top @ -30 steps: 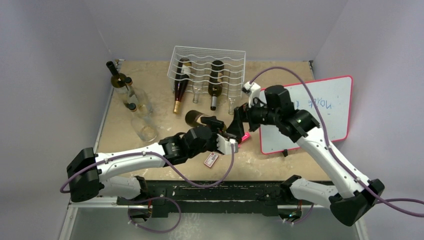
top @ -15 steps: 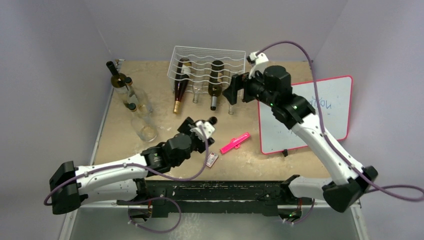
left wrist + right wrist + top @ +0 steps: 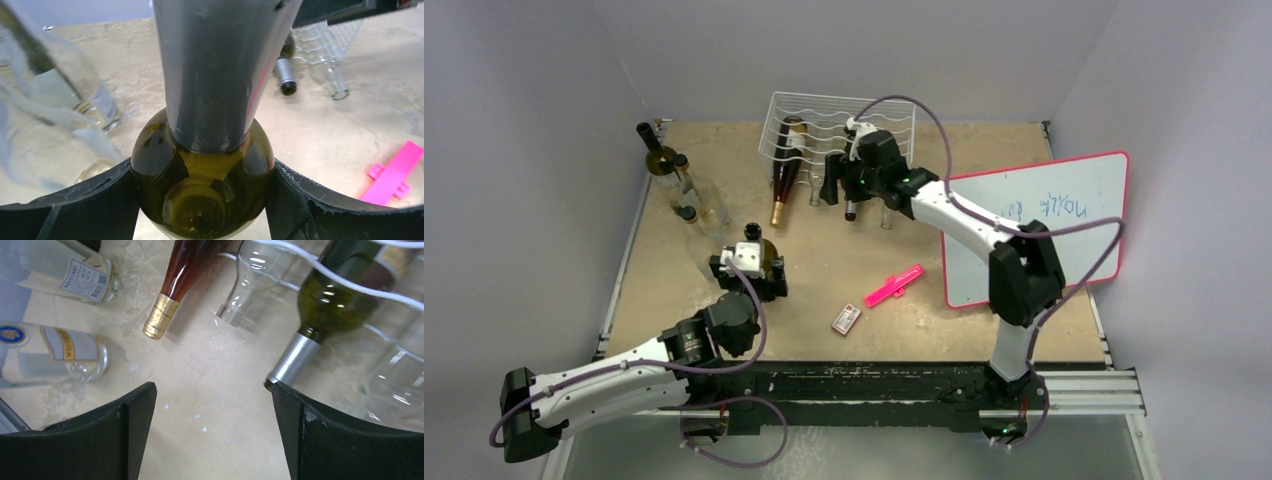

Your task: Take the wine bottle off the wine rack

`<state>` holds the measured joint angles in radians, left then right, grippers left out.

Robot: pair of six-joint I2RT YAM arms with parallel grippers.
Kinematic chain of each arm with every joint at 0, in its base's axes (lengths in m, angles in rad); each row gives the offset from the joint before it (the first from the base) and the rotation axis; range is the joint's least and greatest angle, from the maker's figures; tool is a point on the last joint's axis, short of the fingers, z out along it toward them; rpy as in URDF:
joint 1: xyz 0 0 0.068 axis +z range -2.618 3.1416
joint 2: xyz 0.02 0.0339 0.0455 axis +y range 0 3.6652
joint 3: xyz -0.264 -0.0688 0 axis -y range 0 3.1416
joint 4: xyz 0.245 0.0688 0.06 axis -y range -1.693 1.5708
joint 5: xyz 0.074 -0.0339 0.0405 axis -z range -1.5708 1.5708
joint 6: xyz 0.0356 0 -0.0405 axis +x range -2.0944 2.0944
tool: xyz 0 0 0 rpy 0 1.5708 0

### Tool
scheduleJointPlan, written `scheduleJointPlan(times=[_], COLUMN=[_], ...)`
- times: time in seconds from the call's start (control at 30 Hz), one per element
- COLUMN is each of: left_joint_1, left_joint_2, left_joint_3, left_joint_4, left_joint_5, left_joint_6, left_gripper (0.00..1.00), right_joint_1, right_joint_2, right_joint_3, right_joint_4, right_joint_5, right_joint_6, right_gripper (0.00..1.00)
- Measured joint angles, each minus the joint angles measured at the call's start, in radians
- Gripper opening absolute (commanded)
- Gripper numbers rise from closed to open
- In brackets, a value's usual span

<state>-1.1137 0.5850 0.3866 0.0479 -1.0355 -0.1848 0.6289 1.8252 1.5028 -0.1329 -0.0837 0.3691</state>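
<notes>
My left gripper holds the dark green bottle and will next move down to the left in the top view and release it, because bare tabletop near the clear bottles lies that way below it.
The white wire wine rack [image 3: 839, 108] stands at the back of the table. A dark green wine bottle [image 3: 764, 250] [image 3: 200, 195] with a grey foil neck is off the rack at centre left, and my left gripper [image 3: 749, 268] [image 3: 202, 185] is shut on its body. Another green bottle [image 3: 851, 205] [image 3: 325, 305] with a silver neck lies in the rack, next to an amber one [image 3: 784, 170] [image 3: 180, 275]. My right gripper [image 3: 836, 185] [image 3: 212, 405] hangs open over bare table, its right finger beside that silver neck.
Clear glass bottles [image 3: 689, 195] [image 3: 65, 347] cluster at the left edge, with a dark-necked one [image 3: 652, 140] behind them. A pink clip [image 3: 894, 285] and a small card [image 3: 847, 318] lie mid-table. A red-framed whiteboard [image 3: 1034, 225] rests at the right.
My left arm has pulled back to the near left with the green bottle in its grip. My right arm has swung from mid-table up to the front of the rack.
</notes>
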Motion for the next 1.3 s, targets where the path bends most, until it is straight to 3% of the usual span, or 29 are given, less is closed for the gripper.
scheduleJointPlan(times=[0.43, 0.57, 0.67, 0.73, 0.9, 1.07, 1.3], left_joint_1=[0.0, 0.0, 0.0, 0.0, 0.0, 0.0, 0.0], left_joint_2=[-0.143, -0.13, -0.095, -0.081, -0.067, -0.067, -0.058], left_joint_3=[-0.007, -0.01, -0.013, -0.013, -0.013, -0.013, -0.006], left_joint_4=[-0.283, -0.303, -0.318, -0.326, -0.356, -0.405, -0.468], left_joint_5=[-0.133, -0.153, -0.17, -0.178, -0.191, -0.212, -0.237], left_joint_6=[-0.201, -0.244, -0.272, -0.282, -0.338, -0.415, -0.513], left_gripper=[0.0, 0.1, 0.35, 0.43, 0.53, 0.72, 0.79], right_joint_1=[0.143, 0.15, 0.149, 0.149, 0.148, 0.148, 0.156], right_joint_2=[0.285, 0.323, 0.352, 0.381, 0.484, 0.555, 0.569], right_joint_3=[0.182, 0.186, 0.186, 0.195, 0.269, 0.317, 0.328], right_joint_4=[0.078, 0.151, 0.206, 0.234, 0.259, 0.26, 0.271], right_joint_5=[0.008, -0.014, -0.016, -0.016, -0.007, 0.022, 0.07], right_joint_6=[0.126, 0.213, 0.277, 0.312, 0.367, 0.393, 0.437], right_gripper=[0.85, 0.77, 0.74, 0.74, 0.74, 0.74, 0.72])
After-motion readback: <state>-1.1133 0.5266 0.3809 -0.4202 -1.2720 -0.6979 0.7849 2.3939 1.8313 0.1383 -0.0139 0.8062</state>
